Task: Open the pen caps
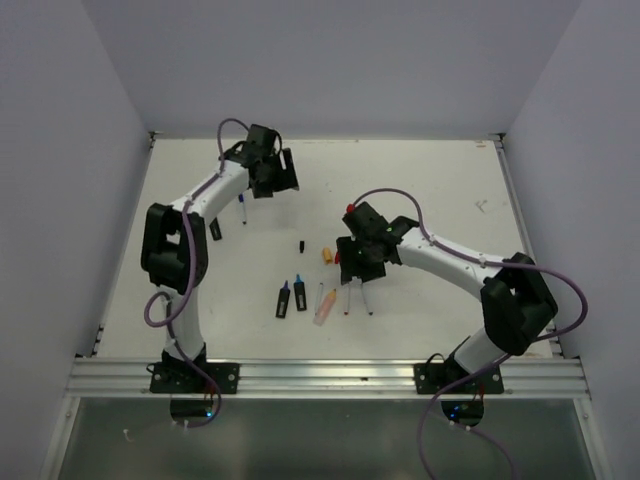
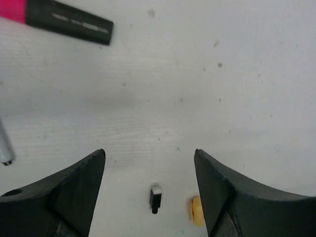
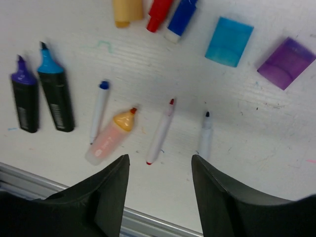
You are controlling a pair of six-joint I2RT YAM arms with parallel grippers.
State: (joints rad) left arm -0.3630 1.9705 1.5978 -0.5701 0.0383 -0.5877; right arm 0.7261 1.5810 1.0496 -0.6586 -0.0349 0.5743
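My left gripper should move left in the top view, push the highlighter round and then lower onto its black body, since that lies crosswise in the wrist view.
In the right wrist view, caps lie loose along the top: orange (image 3: 127, 11), red (image 3: 159, 14), blue (image 3: 180, 17), cyan (image 3: 228, 42) and purple (image 3: 287, 63). Below them lie uncapped pens: a purple-tipped highlighter (image 3: 24, 101), a blue-tipped highlighter (image 3: 54, 94), a blue pen (image 3: 98, 111), a peach highlighter (image 3: 111, 136), a red pen (image 3: 160, 131) and a black pen (image 3: 205, 136). My right gripper (image 3: 159, 158) hangs open above them, holding nothing. My left gripper (image 2: 149, 153) is open and empty at the far left (image 1: 278, 172). Between its fingers I see a small black cap (image 2: 155, 197) and an orange cap (image 2: 196, 211) on the table.
A black highlighter with a pink end (image 2: 69, 19) and a white pen (image 2: 5, 148) lie near the left gripper. The metal rail (image 1: 330, 375) runs along the table's near edge, just below the row of pens. White walls enclose the table on three sides.
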